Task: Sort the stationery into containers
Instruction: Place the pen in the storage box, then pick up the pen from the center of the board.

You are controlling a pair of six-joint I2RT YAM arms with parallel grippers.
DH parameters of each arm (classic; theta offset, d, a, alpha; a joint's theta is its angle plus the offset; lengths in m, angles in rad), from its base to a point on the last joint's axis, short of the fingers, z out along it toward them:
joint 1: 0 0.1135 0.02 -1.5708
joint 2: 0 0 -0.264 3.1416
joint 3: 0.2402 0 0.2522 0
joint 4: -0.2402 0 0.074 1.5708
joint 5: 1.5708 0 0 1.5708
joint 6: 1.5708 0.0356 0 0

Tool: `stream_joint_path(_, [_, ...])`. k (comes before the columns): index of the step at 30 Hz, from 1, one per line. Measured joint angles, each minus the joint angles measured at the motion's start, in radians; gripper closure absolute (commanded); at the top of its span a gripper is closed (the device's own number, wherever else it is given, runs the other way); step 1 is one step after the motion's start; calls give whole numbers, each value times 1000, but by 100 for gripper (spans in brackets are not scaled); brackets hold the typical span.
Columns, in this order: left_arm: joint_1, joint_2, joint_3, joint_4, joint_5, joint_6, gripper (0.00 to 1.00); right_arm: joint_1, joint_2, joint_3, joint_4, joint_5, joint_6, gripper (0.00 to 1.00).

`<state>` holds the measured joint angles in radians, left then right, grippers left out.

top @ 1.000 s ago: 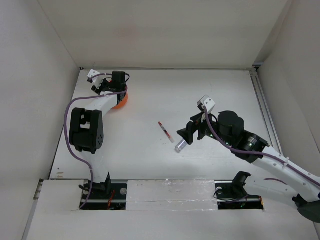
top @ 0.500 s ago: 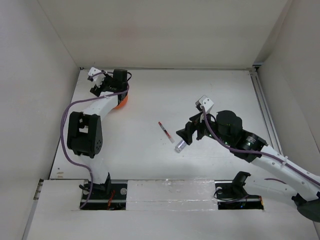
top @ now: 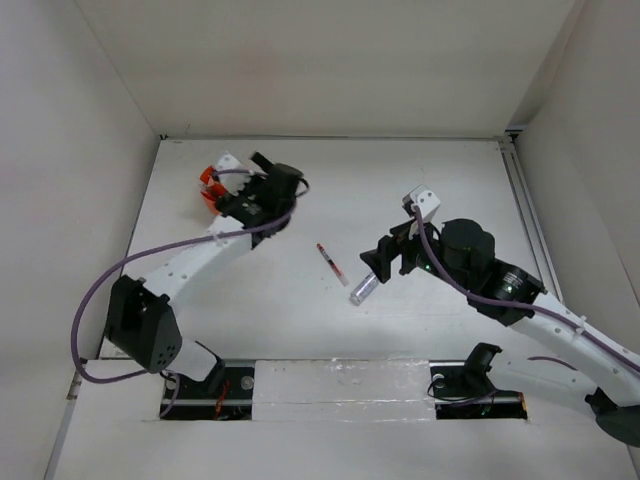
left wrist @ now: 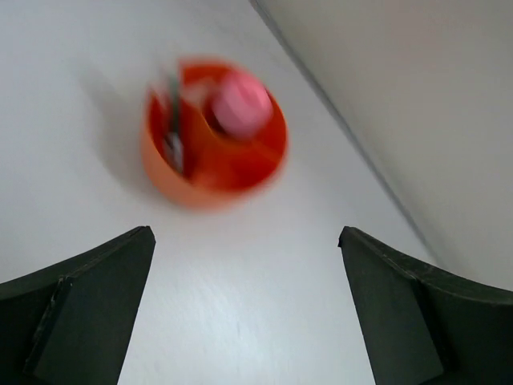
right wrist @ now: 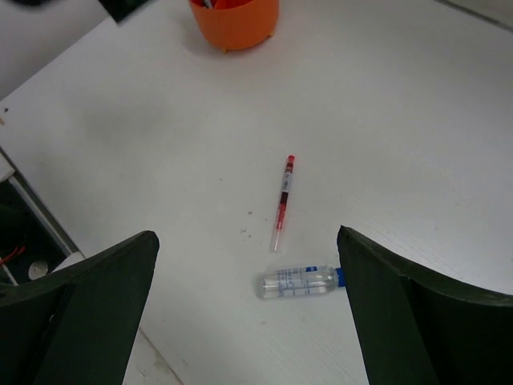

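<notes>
I will move my left gripper back and down next, to the right in the top view, onto the red pen's middle [top: 331,262]. The red pen is still outside the orange tub [top: 208,182].
The orange tub [left wrist: 215,160] lies ahead of my left gripper [left wrist: 245,233], blurred by motion. It holds a pink-capped bottle [left wrist: 240,104] and a dark pen [left wrist: 172,124]. That gripper is open and empty. From above, the left gripper [top: 228,195] hangs by the tub [top: 208,182], whose left part shows. A red pen [top: 331,263] and a clear blue-capped bottle [top: 363,288] lie mid-table. My right gripper [top: 375,262] hovers open just right of them. In the right wrist view the red pen [right wrist: 284,200] and the bottle [right wrist: 298,281] lie between the wide fingers of the right gripper [right wrist: 247,237], with the tub [right wrist: 234,20] far ahead.
White walls close the table on the left, back and right. A metal rail [top: 525,215] runs along the right side. The near edge carries a taped strip [top: 340,385] between the arm bases.
My left gripper has opened wide and drawn back from the tub while the left arm swung out to the right. The right gripper has barely shifted.
</notes>
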<state>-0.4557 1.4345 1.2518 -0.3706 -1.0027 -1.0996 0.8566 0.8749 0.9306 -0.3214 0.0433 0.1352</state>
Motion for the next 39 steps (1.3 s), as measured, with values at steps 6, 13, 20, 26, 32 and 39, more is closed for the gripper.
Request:
stream_joint_path(6, [-368, 186, 27, -58, 137, -105, 0, 0, -29, 106, -88, 122, 12, 1])
stream_joint_path(13, [-435, 514, 205, -155, 280, -193, 0, 0, -79, 177, -158, 208, 19, 1])
stream_joint_path(20, [-418, 528, 189, -139, 401, -211, 5, 0, -108, 171, -193, 223, 27, 1])
stream_joint_path(26, [-401, 528, 161, -123, 455, -210, 10, 0, -108, 166, -195, 221, 27, 1])
stream_joint_path(32, [-420, 512, 96, -113, 471, -211, 22, 0, -108, 153, -191, 209, 27, 1])
stream_joint_path(39, [-435, 476, 70, -126, 446, -198, 24, 0, -101, 135, -191, 199, 27, 1])
